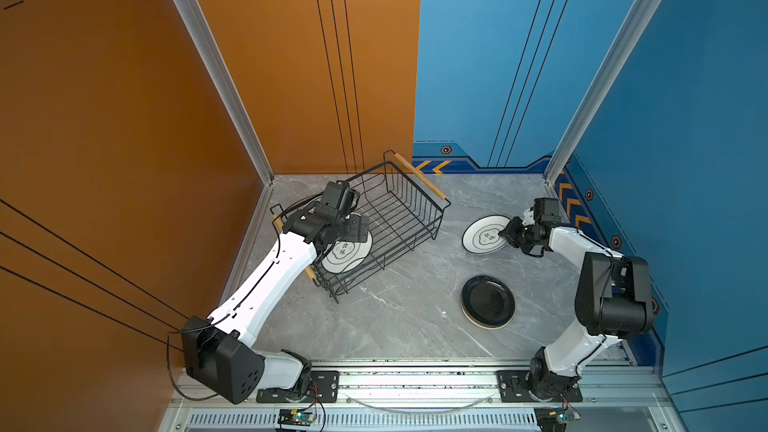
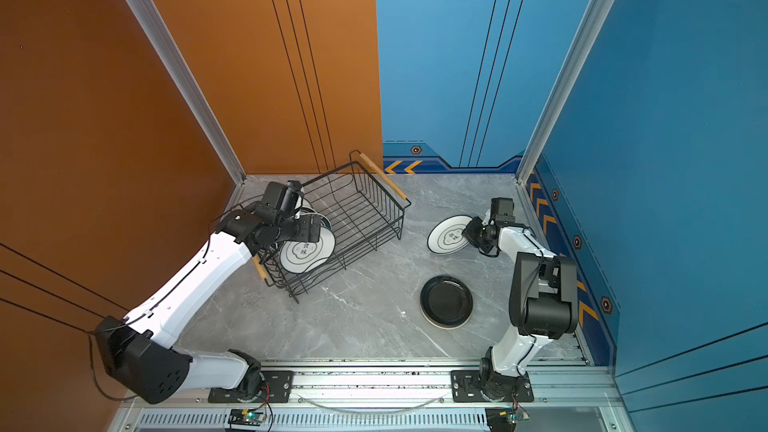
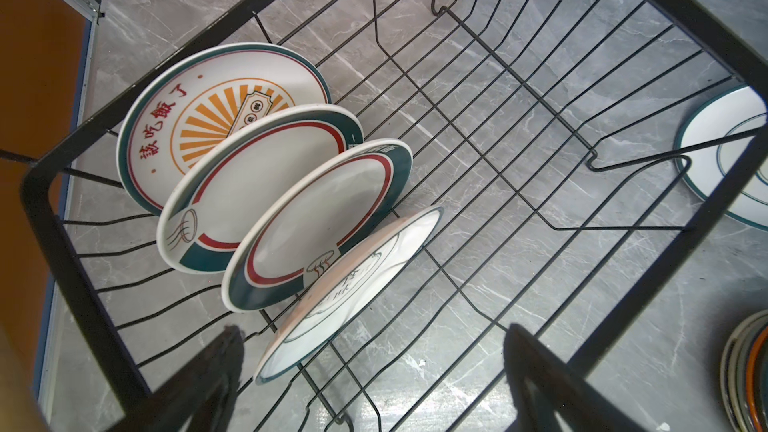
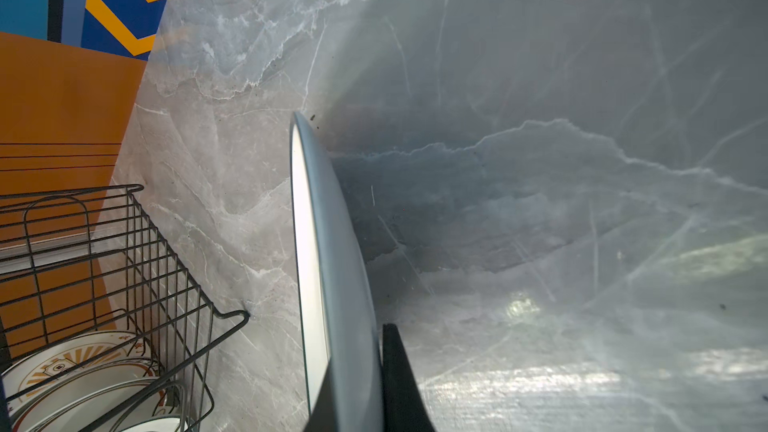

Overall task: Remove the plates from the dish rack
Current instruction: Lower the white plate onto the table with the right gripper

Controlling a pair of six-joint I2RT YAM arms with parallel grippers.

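The bare tabletop is below my right gripper, so next my gripper should lower slightly toward the rack [image 1: 415, 205], bring the still-tilted plate flatter and let go of the plate's rim.
The black wire dish rack [image 1: 415, 205] [image 2: 374, 197] [image 3: 174, 60] stands at the table's back left. Several plates stand on edge in its near end: a sunburst one [image 3: 174, 126], two with green and red rims [image 3: 257, 176] [image 3: 316, 222], and a white one leaning low [image 3: 353, 280] [image 1: 347, 257]. My left gripper [image 1: 359, 228] [image 2: 311, 230] [image 3: 374, 330] hangs open over them, holding nothing. On the right, my right gripper [image 1: 505, 232] [image 2: 467, 232] [image 4: 357, 367] is shut on the rim of a white dark-rimmed plate [image 1: 482, 234] [image 2: 446, 234] [image 4: 328, 243], low over the table.
A stack of plates with a black one on top [image 1: 488, 301] [image 2: 446, 301] [image 3: 748, 376] lies at the front right. The rack's wooden handle [image 1: 419, 176] sticks out at the back. Orange wall on the left, blue wall on the right.
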